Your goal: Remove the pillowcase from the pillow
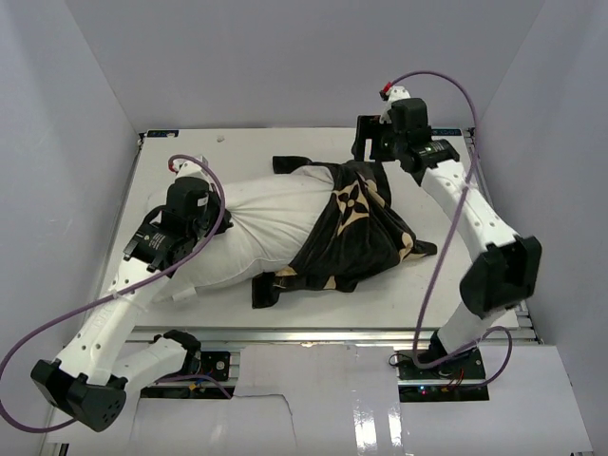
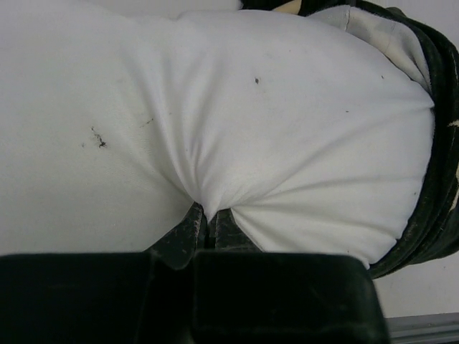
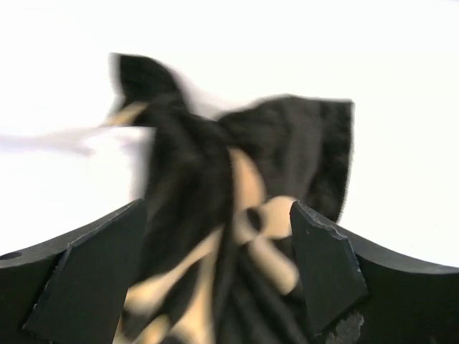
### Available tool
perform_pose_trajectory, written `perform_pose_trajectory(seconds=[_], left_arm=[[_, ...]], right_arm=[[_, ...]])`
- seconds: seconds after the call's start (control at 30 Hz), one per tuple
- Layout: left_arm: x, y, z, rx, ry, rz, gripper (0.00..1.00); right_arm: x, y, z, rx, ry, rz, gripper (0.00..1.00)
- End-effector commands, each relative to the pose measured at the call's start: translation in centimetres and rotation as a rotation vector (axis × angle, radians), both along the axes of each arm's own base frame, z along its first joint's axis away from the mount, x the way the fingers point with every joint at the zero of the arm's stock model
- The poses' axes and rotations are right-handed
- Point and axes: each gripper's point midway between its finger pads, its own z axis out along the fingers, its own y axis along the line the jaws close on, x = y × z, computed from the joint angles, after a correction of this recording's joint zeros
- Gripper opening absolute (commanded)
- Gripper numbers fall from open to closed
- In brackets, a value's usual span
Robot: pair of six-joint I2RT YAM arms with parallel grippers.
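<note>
My right gripper is going to swing back and down next, to the left in the top view, onto the pillowcase's bunched near rim (image 1: 308, 273), because that rim is still around the pillow (image 1: 266, 223).
The white pillow (image 1: 266, 223) lies across the table, its left half bare. The black pillowcase (image 1: 356, 228) with tan flower motifs still covers its right end, bunched and wrinkled. My left gripper (image 1: 195, 233) sits at the pillow's left end. In the left wrist view it (image 2: 208, 218) is shut on a pinched fold of the pillow (image 2: 251, 107), and the pillowcase's rim (image 2: 439, 143) shows at the right. My right gripper (image 1: 366, 152) hovers over the pillowcase's far edge. In the right wrist view it (image 3: 219, 236) is wide open, with blurred pillowcase fabric (image 3: 215, 186) between and below the fingers, not clamped.
The white table (image 1: 456, 294) is walled by pale panels at the left, back and right. Its metal front rail (image 1: 323, 332) runs just before the pillow. Purple cables loop off both arms.
</note>
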Motion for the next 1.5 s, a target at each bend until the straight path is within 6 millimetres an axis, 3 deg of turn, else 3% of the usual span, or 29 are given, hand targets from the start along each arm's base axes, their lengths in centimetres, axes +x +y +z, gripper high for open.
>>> perform_pose_trajectory(seconds=[0.0, 0.07, 0.1, 0.17, 0.2, 0.27, 0.3, 0.43, 0.57, 0.83, 0.87, 1.0, 1.07, 1.1, 1.13, 1.17, 1.2, 1.27, 1.33, 1.37, 1.4, 1.47], left_arm=[[2.1, -1.8, 2.4, -0.086, -0.100, -0.028, 0.00], [2.2, -2.5, 2.3, -0.096, -0.098, -0.054, 0.00], [2.4, -2.8, 2.6, -0.097, -0.110, -0.076, 0.00], [2.5, -3.5, 2.4, -0.102, -0.101, -0.102, 0.00], [2.7, -3.7, 2.1, -0.099, -0.094, -0.109, 0.00], [2.8, -4.1, 1.9, -0.096, -0.086, -0.122, 0.00], [2.8, -4.4, 1.7, -0.096, -0.079, -0.128, 0.00], [2.4, -5.1, 1.8, -0.107, -0.077, -0.140, 0.00], [2.2, -5.8, 2.5, -0.135, -0.082, -0.139, 0.00], [2.1, -6.5, 2.9, -0.165, -0.080, -0.122, 0.00], [2.2, -6.6, 2.9, -0.166, -0.078, -0.123, 0.00], [2.4, -6.9, 3.1, -0.173, -0.077, -0.126, 0.00], [2.7, -7.1, 3.1, -0.166, -0.072, -0.133, 0.00], [2.8, -7.2, 3.7, -0.155, -0.086, -0.146, 0.00], [2.9, -7.3, 3.4, -0.137, -0.069, -0.152, 0.00], [3.0, -7.3, 3.7, -0.124, -0.073, -0.159, 0.00], [3.3, -7.2, 5.2, -0.105, -0.102, -0.179, 0.00], [3.4, -7.0, 5.5, -0.061, -0.084, -0.184, 0.00], [3.3, -6.3, 7.4, -0.025, -0.103, -0.191, 0.00], [3.6, -6.1, 7.7, -0.016, -0.099, -0.191, 0.00], [3.5, -6.0, 8.8, -0.003, -0.109, -0.210, 0.00], [3.2, -6.6, 9.6, -0.009, -0.108, -0.262, 0.00]], right_arm=[[-5.1, 2.1, 7.0, 0.071, -0.165, 0.110, 0.86], [-8.2, 3.4, 6.2, 0.079, -0.159, 0.202, 0.85], [-11.6, 4.1, 4.2, 0.076, -0.132, 0.258, 0.85], [-14.6, 5.1, 2.9, 0.102, -0.147, 0.318, 0.83], [-18.0, 5.6, 0.5, 0.106, -0.125, 0.374, 0.82], [-20.3, 5.7, -1.2, 0.117, -0.126, 0.373, 0.82], [-22.5, 5.9, -3.1, 0.103, -0.099, 0.395, 0.81], [-26.0, 6.7, -7.0, 0.091, -0.043, 0.393, 0.78], [-27.1, 8.2, -9.1, 0.138, -0.022, 0.337, 0.78], [-25.3, 13.1, -10.8, 0.246, 0.000, 0.266, 0.77], [-25.1, 13.5, -11.8, 0.230, 0.014, 0.262, 0.78], [-23.7, 14.2, -12.9, 0.200, 0.000, 0.207, 0.79], [-22.7, 13.4, -13.7, 0.164, -0.021, 0.139, 0.73], [-22.2, 12.8, -14.0, 0.147, -0.039, 0.100, 0.53], [-22.0, 12.2, -14.7, 0.131, -0.039, 0.073, 0.41], [-21.8, 11.5, -15.0, 0.114, -0.049, 0.045, 0.15], [-21.0, 9.9, -15.0, 0.077, -0.081, -0.025, 0.08], [-20.6, 6.9, -15.8, 0.022, -0.075, -0.098, 0.08], [-19.3, 3.7, -15.0, 0.047, -0.089, -0.182, 0.08], [-19.5, 2.1, -16.0, 0.034, -0.077, -0.203, 0.08], [-18.6, 0.2, -15.2, 0.055, -0.095, -0.257, 0.08], [-18.1, -1.8, -15.2, 0.052, -0.104, -0.303, 0.08]])
